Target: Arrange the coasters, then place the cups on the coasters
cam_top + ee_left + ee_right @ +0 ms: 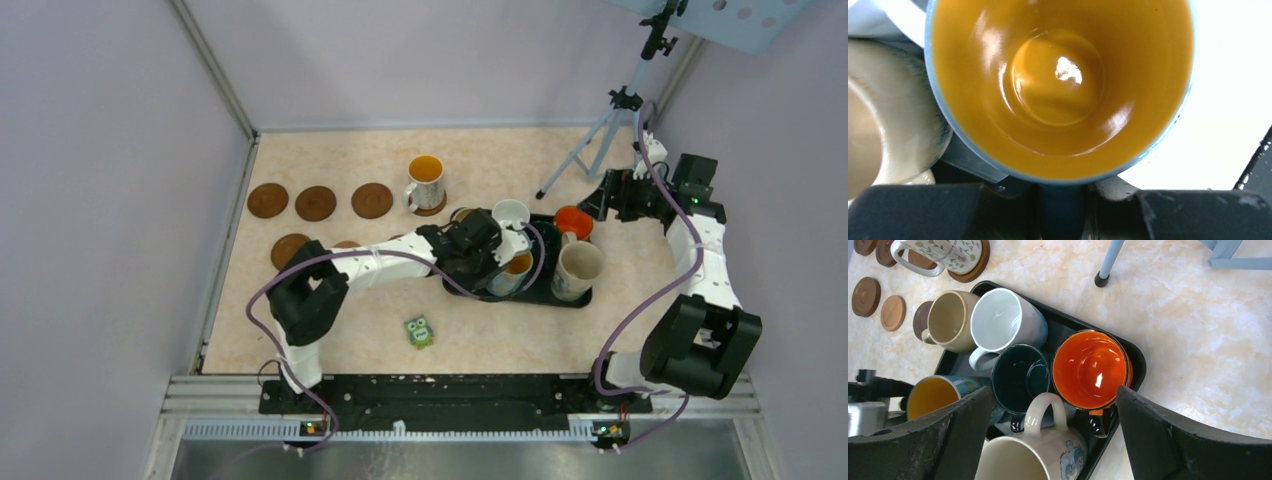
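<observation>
The bare coaster beside the placed cup [372, 201] is to its left in the top view, so I need to lift my left gripper outward and lower the cup with the dark blue handle there next.
My left gripper [1062, 202] is shut on the dark blue handle of a cup with an orange inside [1063, 90], which stands in the black tray [545, 298]. In that tray also stand a white cup [1003, 322], a beige cup [948, 317], a dark green cup [1020, 377], an orange-red cup [1090, 367] and a cream cup [1033, 455]. Another cup [425, 180] stands on a coaster [432, 207]. Bare brown coasters [315, 203] lie in a row to its left, and more [290, 250] lie nearer. My right gripper [1054, 390] hangs open above the tray's right end.
A small green owl figure [419, 332] lies on the table in front of the tray. A tripod [600, 140] stands at the back right, one foot [1102, 279] close to the tray. Grey walls close in the table on three sides.
</observation>
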Controlling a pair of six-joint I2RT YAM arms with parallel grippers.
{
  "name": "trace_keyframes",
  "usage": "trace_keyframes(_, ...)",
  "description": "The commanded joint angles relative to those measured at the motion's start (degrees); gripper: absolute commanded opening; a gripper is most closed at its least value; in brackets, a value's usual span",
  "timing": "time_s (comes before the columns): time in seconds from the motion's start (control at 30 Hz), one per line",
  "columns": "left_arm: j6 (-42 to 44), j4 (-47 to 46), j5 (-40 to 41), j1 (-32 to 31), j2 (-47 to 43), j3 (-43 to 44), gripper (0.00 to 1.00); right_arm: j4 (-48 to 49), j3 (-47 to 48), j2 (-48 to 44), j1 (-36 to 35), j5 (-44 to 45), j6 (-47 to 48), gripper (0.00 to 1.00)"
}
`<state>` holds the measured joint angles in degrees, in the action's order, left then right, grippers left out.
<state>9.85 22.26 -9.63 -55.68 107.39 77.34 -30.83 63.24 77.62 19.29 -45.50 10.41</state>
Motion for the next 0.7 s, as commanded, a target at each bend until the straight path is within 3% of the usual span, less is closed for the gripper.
trace_keyframes(0.0,1.27,-3.31,-5.83,1.01,-8.68,0.31,0.00,1.46,-0.19,-1.69,0.11,-0.65,0.57,0.92)
trace_keyframes(0.37,-1.22,-3.09,-14.35,6.43,-16.47,2.78,0.00,1.48,-0.42,-1.51,0.12,-0.45,0.57,0.92)
trace_keyframes(0.67,-2.84,1.23,-16.00,20.22,-24.67,8.13,0.00,1.52,-0.58,-1.18,0.13,-1.26,0.57,0.92)
